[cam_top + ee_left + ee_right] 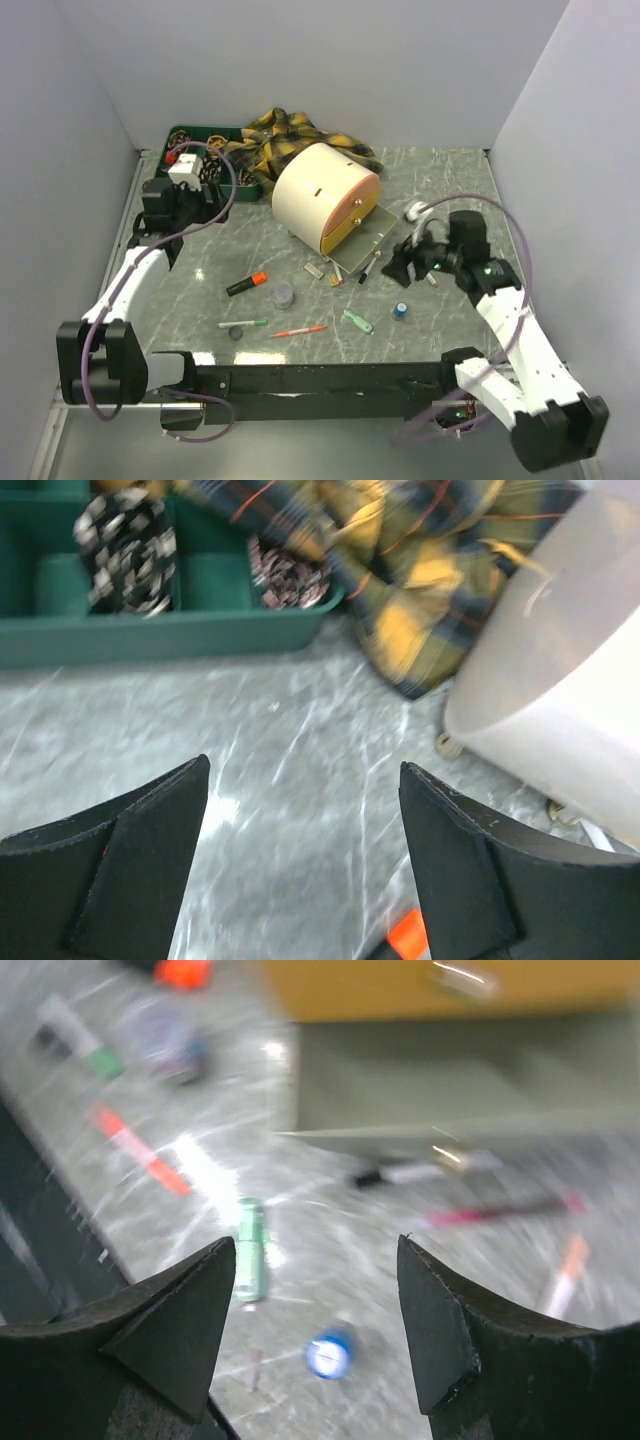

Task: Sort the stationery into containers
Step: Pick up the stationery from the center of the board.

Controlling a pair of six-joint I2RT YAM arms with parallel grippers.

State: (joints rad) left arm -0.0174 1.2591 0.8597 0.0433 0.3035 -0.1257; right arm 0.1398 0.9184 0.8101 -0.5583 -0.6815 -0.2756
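The green tube (357,321) (248,1250) still lies loose on the tabletop, so my right gripper moves to the left in the top view and down onto it next.
Loose stationery lies on the grey marble table in front of the cream drum (315,195): a black highlighter with orange cap (245,283), a grey tape roll (283,294), a green-tipped pen (243,324), an orange pen (298,331), a small green item (357,321) and a small blue-capped item (400,309). The dark green tray (190,135) stands at the back left. My left gripper (305,763) is open and empty, above bare table between the tray (150,640) and the drum (560,700). My right gripper (315,1242) is open and empty, above the green item (248,1250) and the blue item (328,1353).
The drum's grey-green drawer (360,245) stands pulled open toward the front. The yellow-and-black plaid cloth (290,135) lies behind the drum and over the tray's right end. Erasers (313,269) and a black-capped white marker (368,268) lie by the drawer. White walls enclose the table.
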